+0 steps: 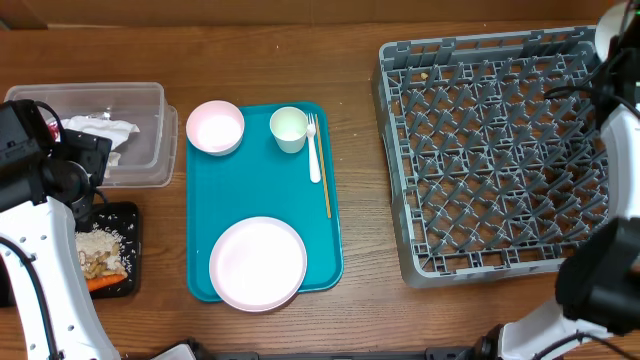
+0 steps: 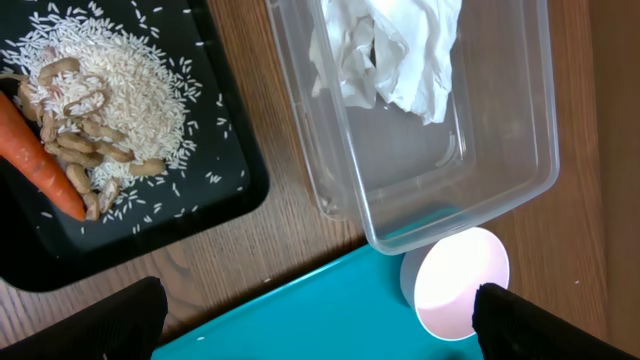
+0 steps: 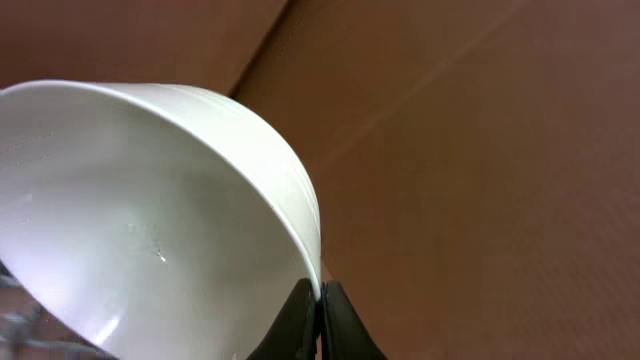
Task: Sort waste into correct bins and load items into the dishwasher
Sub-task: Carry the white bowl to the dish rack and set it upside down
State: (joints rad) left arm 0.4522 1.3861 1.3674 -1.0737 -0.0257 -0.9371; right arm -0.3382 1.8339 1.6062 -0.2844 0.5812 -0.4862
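The right gripper moves down and left in the overhead view onto the dish rack's empty wires next, since the white bowl overhangs its far corner.
My right gripper (image 3: pixel 320 292) is shut on the rim of a white bowl (image 3: pixel 150 220), held up above the far right corner of the grey dish rack (image 1: pixel 490 150). My left gripper (image 2: pixel 320 330) is open and empty left of the teal tray, by the clear tub and the black tray. The clear tub (image 2: pixel 450 190) holds crumpled napkins (image 2: pixel 390 50). The black tray (image 2: pixel 215 190) holds rice-like scraps (image 2: pixel 110 90) and a carrot (image 2: pixel 40 150). On the teal tray (image 1: pixel 200 210) are a small pink bowl (image 1: pixel 215 127), a cup (image 1: pixel 289 129), a fork (image 1: pixel 314 150) and the pink plate (image 1: pixel 258 263).
A thin wooden stick (image 1: pixel 326 185) lies along the teal tray's right edge beside the fork. The dish rack has a small scrap at its back left corner (image 1: pixel 424 73). A brown cardboard wall fills the right wrist view.
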